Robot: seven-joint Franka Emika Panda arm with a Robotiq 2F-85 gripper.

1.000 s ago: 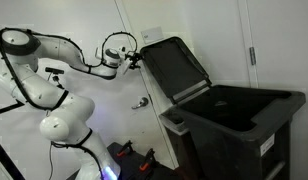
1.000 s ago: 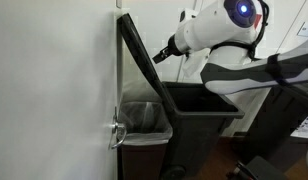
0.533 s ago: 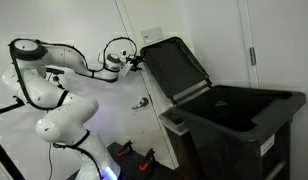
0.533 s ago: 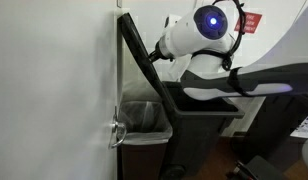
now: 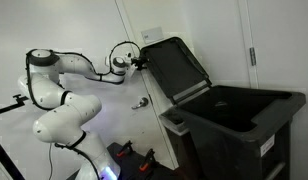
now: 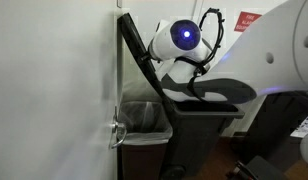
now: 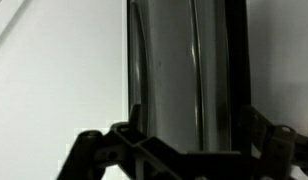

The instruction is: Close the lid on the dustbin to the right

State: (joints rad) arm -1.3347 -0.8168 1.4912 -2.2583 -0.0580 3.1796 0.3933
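The open gripper eases in onto the near edge of the black lid next and closes there, because its fingers already stand on either side.
The black lid stands open, tilted up against the white wall, hinged to the back rim of the big black dustbin. In an exterior view the lid shows edge-on above the dustbin. My gripper is at the lid's upper edge, close to or touching it. In the wrist view the lid's dark ribbed face fills the middle, and my gripper is open with a finger on each side of it, holding nothing.
A second bin with a clear plastic liner stands behind the lid near the wall. A metal door handle sticks out of the wall; it also shows in an exterior view. The robot base stands beside the dustbin.
The arm has swung closer to the lid, and the gripper has moved a little toward the lid's upper edge. The lid has not moved.
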